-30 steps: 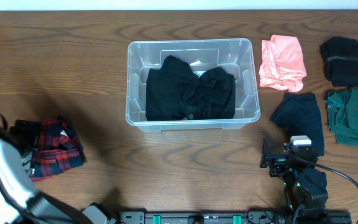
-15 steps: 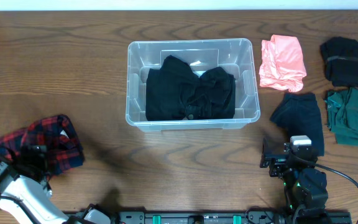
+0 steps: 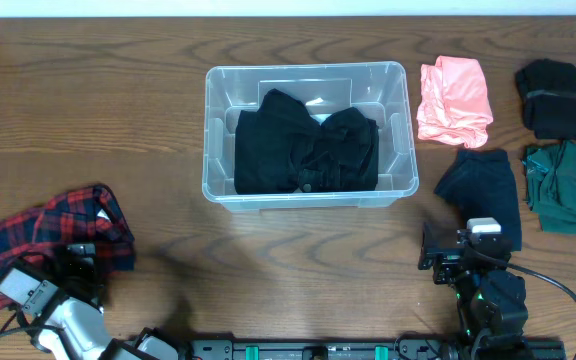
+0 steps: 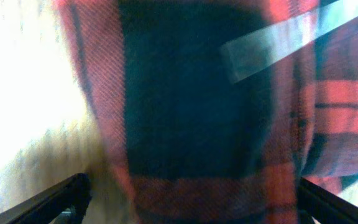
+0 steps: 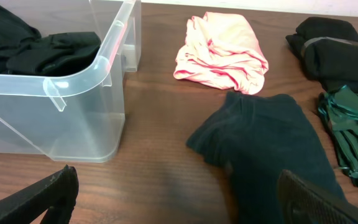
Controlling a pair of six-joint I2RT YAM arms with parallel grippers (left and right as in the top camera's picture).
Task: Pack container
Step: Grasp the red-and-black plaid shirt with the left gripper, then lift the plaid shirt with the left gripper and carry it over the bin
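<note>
My left gripper will next stay low at the near edge of the plaid garment (image 3: 38,240) (image 4: 213,190) and close its fingers there, since the cloth is already between them.
The clear container (image 3: 218,130) stands at the middle back of the table with a black garment (image 3: 306,150) lying inside; both also show in the right wrist view, the container (image 5: 73,99) and the garment (image 5: 36,50). A red and black plaid garment (image 3: 38,240) lies spread at the front left. My left gripper (image 3: 80,265) is open at its near edge; in the left wrist view the plaid cloth (image 4: 185,93) fills the frame between the wide-apart fingers (image 4: 191,199). My right gripper (image 3: 463,245) is open and empty at the front right (image 5: 179,199).
Right of the container lie a pink cloth (image 3: 455,100), a dark navy cloth (image 3: 483,190) just ahead of my right gripper, a black folded cloth (image 3: 551,95) and a green cloth (image 3: 566,185). The table's front edge is close behind both arms.
My left arm has drawn back towards the front edge, and the plaid garment now lies stretched out to the left. The right arm has not moved.
</note>
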